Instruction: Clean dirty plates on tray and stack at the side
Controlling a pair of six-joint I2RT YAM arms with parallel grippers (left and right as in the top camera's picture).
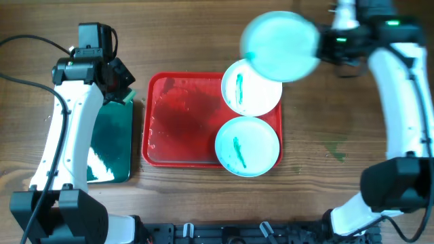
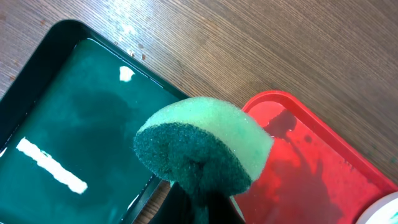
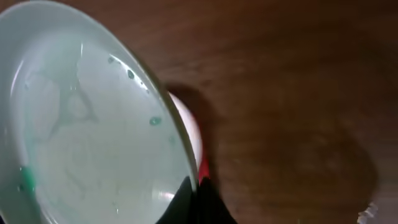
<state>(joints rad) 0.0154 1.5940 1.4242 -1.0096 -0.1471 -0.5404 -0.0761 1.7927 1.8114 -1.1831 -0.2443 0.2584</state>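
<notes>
The right gripper draws back and down next, releasing the plate there. The bare tabletop beside the red tray lies empty below and back from the gripper.
The red tray [image 1: 180, 115] lies mid-table and also shows in the left wrist view [image 2: 311, 162]. Two white plates with teal smears rest on its right side, one at the back [image 1: 254, 95] and one at the front [image 1: 247, 146]. My right gripper [image 1: 324, 45] is shut on the rim of a third, teal-tinted plate [image 1: 279, 46] and holds it tilted in the air above the tray's back right corner; the right wrist view shows its wet face [image 3: 87, 130]. My left gripper [image 1: 115, 81] is shut on a green sponge [image 2: 205, 146], above the gap between the black tray and the red tray.
A black tray with green liquid [image 1: 112, 146] lies left of the red tray, partly under my left arm; it also shows in the left wrist view [image 2: 74, 124]. Bare wooden tabletop [image 1: 332, 135] lies right of the red tray.
</notes>
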